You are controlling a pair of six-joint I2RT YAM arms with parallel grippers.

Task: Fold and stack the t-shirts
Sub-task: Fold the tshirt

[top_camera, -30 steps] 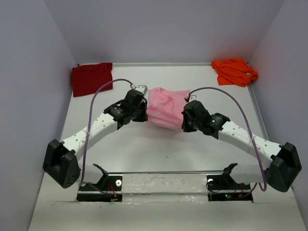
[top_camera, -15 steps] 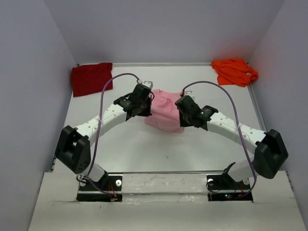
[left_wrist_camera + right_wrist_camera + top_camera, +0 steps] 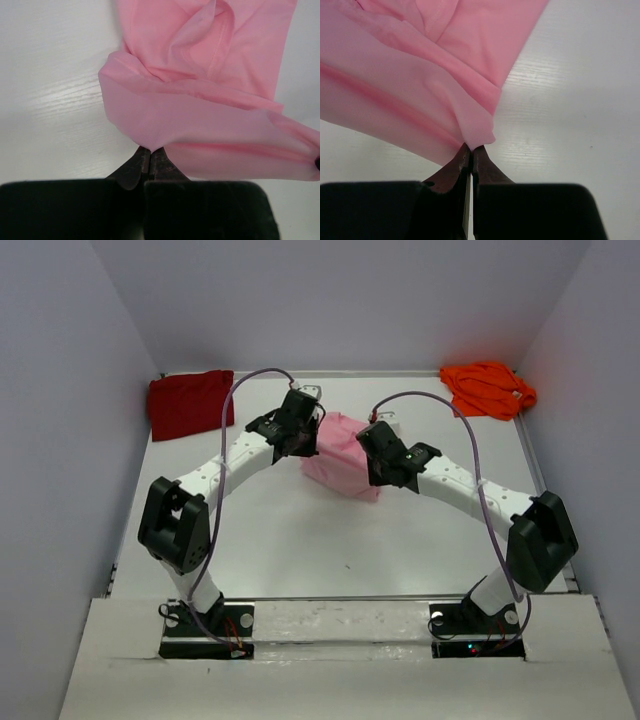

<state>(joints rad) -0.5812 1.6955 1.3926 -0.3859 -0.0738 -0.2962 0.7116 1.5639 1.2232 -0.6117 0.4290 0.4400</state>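
The robot's right gripper needs to move outward, then down onto the far part's side edge point(image 3: 512, 55), and let go of the cloth, because the shirt lies spread out beyond the pinched corner.
The light pink t-shirt point(image 3: 340, 455) hangs bunched between both arms at the middle of the table, its lower part resting on the surface. My left gripper point(image 3: 308, 420) is shut on the shirt's left edge; the pinched cloth point(image 3: 150, 145) shows at the fingertips point(image 3: 142, 157) in the left wrist view. On the shirt's right edge my right gripper point(image 3: 374, 435) is shut, with a corner of pink cloth point(image 3: 477, 132) caught at its tips. A dark red t-shirt point(image 3: 190, 400) lies at the back left. A bright orange t-shirt point(image 3: 487, 387) lies crumpled at the back right.
The white table point(image 3: 300, 540) is bounded by purple-grey walls on the left, back and right. Both arm bases point(image 3: 210, 625) sit at the near edge. Purple cables loop above each arm.
Both grippers have moved toward the back of the table and closer together, carrying the pink t-shirt with them. The shirt now looks narrower and more bunched.
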